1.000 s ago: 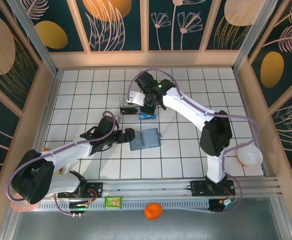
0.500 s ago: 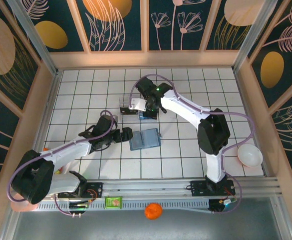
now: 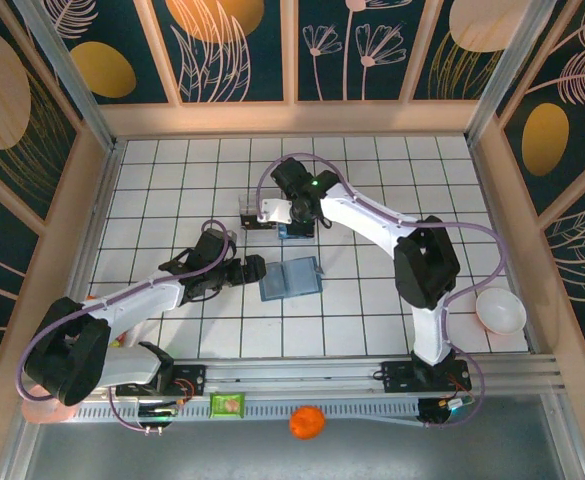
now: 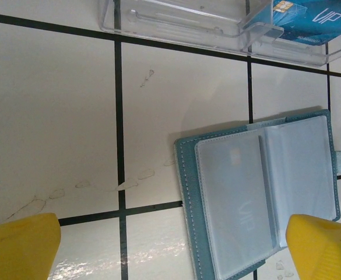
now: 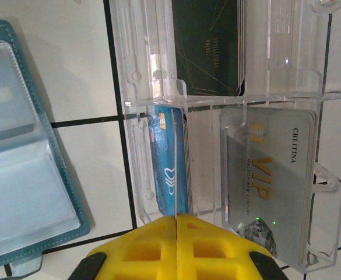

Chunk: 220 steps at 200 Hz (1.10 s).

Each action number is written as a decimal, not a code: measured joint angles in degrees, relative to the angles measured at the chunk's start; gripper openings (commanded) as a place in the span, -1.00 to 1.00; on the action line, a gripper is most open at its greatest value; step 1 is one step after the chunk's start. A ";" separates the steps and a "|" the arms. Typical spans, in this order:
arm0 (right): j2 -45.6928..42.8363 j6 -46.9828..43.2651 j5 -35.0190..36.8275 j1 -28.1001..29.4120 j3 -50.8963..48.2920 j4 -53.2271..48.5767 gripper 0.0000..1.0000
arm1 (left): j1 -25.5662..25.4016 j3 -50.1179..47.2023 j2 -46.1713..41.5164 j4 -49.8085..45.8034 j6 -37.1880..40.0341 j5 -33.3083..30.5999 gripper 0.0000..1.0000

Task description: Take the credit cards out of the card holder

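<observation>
My right gripper lowers the edge-on card into the blue cards' slot [image 3: 292, 231] [image 5: 165, 157] below it next and releases, as the card's edge already runs along that blue stack.
The card holder [image 3: 290, 278] lies open on the tiles, teal with clear sleeves [image 4: 257, 192], and a pale card shows under its left sleeve [image 4: 234, 198]. My left gripper [image 3: 255, 268] is open just left of the holder, its yellow fingertips [image 4: 18, 248] on either side of the holder's near edge. My right gripper [image 3: 294, 216] is shut on a thin credit card seen edge-on [image 5: 175, 169]. It holds that card upright over the blue cards [image 5: 164, 157] in the clear tray [image 5: 153, 87]. A dark card [image 5: 208, 46] and a silver VIP card [image 5: 269, 175] lie in other tray slots.
The clear tray [image 3: 255, 216] stands one tile behind the holder. A white bowl [image 3: 500, 312] sits at the right edge. An orange [image 3: 307, 422] and a green packet [image 3: 228, 404] lie on the front rail. Wooden walls close in the tiled floor.
My right wrist has turned and shifted slightly over the tray, still shut on the card. The left arm and the holder have stayed put.
</observation>
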 measured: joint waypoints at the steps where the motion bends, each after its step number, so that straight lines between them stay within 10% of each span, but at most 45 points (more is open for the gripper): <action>1: 0.04 -0.02 0.00 0.00 0.00 0.02 -1.00 | 0.00 0.00 0.00 -0.04 0.00 0.00 0.97; 185: 5.44 -0.59 -0.70 0.00 -0.02 0.37 -1.00 | 0.28 -0.02 0.66 -0.11 -0.17 0.00 0.97; 220: 5.55 -0.42 -0.59 0.00 -0.20 0.85 -0.66 | 0.28 -0.02 0.66 -0.07 -0.42 0.02 0.97</action>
